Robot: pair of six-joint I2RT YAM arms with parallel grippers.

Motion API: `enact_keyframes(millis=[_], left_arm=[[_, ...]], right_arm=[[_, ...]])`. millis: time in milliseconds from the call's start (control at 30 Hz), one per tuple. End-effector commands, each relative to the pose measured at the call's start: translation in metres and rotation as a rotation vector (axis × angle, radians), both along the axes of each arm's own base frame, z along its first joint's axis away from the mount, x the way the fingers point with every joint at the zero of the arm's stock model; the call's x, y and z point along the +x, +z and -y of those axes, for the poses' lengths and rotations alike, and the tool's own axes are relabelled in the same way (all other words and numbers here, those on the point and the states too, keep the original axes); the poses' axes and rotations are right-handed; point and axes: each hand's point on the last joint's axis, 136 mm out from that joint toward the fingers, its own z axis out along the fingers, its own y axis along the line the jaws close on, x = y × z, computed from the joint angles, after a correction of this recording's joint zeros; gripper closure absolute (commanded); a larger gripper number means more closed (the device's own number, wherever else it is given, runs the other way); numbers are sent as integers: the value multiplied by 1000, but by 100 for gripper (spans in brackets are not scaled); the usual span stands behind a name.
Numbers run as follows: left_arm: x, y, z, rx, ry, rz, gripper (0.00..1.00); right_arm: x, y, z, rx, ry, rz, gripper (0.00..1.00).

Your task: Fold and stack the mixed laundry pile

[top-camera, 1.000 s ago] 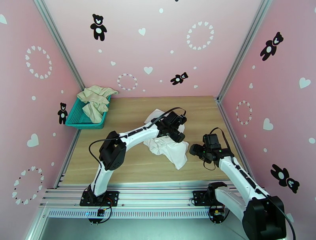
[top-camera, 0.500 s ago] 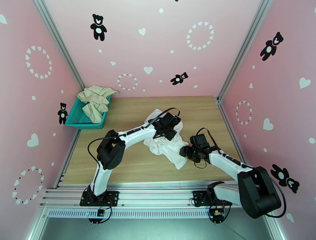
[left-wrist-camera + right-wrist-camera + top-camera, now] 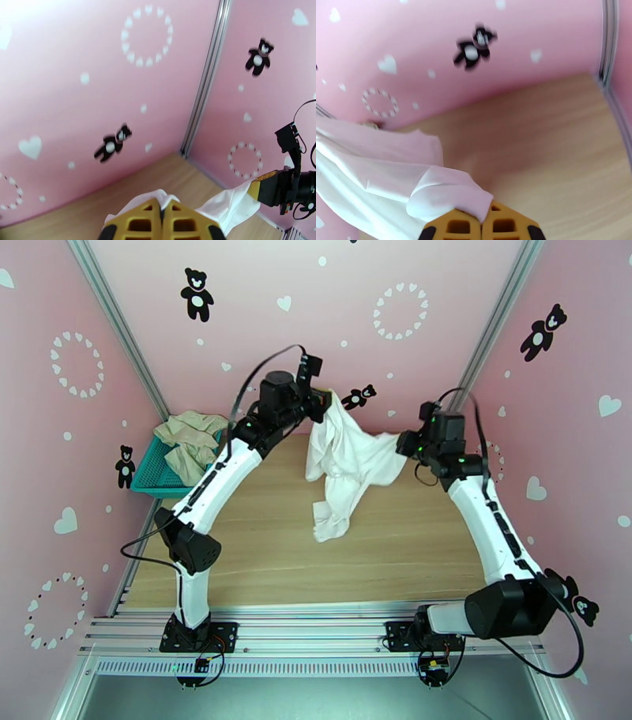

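Observation:
My right gripper should next go down and draw back onto the bare wood near the middle of the table's right side to let go of the T-shirt's corner, since that wood is clear.
The white T-shirt [image 3: 347, 465] hangs in the air over the back of the table, stretched between both grippers, its lower end trailing down to the wood. My left gripper [image 3: 322, 400] is shut on its upper left corner, high near the back wall. My right gripper [image 3: 401, 442] is shut on its right edge. In the left wrist view the yellow fingers [image 3: 173, 221] are pressed together with white cloth [image 3: 158, 196] behind them. White fabric [image 3: 446, 191] is pinched by the closed fingers [image 3: 468, 227] in the right wrist view. The cream-beige garment [image 3: 189, 441] lies heaped in the teal basket [image 3: 158, 477].
The basket stands at the table's back left corner against the pink wall. Pink walls with metal corner posts [image 3: 474, 358] close in three sides. Bare wood tabletop [image 3: 276, 556] spreads below the hanging shirt toward the near rail.
Both grippers closed on the white T-shirt where it lay on the table and rose toward the back wall, lifting and spreading it between them. The basket and cream garment stayed put.

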Motion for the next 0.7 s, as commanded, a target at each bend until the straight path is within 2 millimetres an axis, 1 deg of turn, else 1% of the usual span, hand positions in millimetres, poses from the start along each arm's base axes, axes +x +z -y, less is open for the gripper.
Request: enact_keyframes(millis=[0, 33, 67, 100, 133, 167, 200, 267, 300, 333, 367, 400, 433, 467, 500, 533, 567, 600, 633, 667], left_arm=[[-40, 83, -44, -51, 73, 203, 100], [-49, 89, -52, -38, 93, 223, 100], [-55, 89, -59, -21, 107, 230, 100], [-61, 85, -66, -6, 127, 225, 100], [-65, 75, -74, 11, 146, 206, 100], [-66, 58, -77, 32, 157, 176, 100], [-70, 41, -83, 54, 169, 142, 100], [-74, -13, -93, 99, 199, 31, 100], [-77, -45, -99, 115, 216, -38, 98], [-82, -83, -103, 135, 221, -115, 95], [-88, -114, -105, 148, 213, -179, 91], [-96, -161, -105, 172, 194, -278, 83], [-105, -206, -105, 204, 169, -377, 70], [-113, -245, -107, 228, 162, -466, 56], [-122, -287, -111, 244, 169, -580, 40], [-133, -323, -112, 255, 164, -678, 29], [-144, -348, -112, 264, 157, -746, 21], [-154, -369, -111, 276, 163, -802, 18], [-164, -384, -108, 285, 160, -838, 18], [-170, -391, -104, 289, 148, -856, 18]], right_arm=[[-23, 46, 9, -77, -10, 61, 100], [-31, 55, 8, -75, -4, 84, 100], [-37, 57, 7, -67, 1, 96, 100], [-44, 54, 5, -51, 8, 95, 100], [-49, 43, 3, -32, 16, 84, 100], [-52, 26, 2, -15, 14, 54, 100], [-57, 3, 3, 6, 7, 19, 100], [-68, -53, 1, 38, 4, -85, 100], [-76, -88, -1, 57, 1, -152, 100], [-87, -121, -5, 79, 16, -210, 100], [-98, -150, -9, 96, 28, -266, 100], [-112, -185, -14, 108, 38, -341, 100], [-129, -218, -19, 114, 53, -413, 100], [-142, -240, -24, 114, 64, -465, 100], [-158, -267, -27, 110, 71, -528, 100], [-172, -287, -32, 106, 81, -577, 100], [-182, -301, -35, 110, 85, -611, 100], [-192, -313, -38, 115, 91, -644, 97], [-199, -321, -39, 123, 94, -670, 94], [-203, -325, -40, 130, 95, -682, 93]])
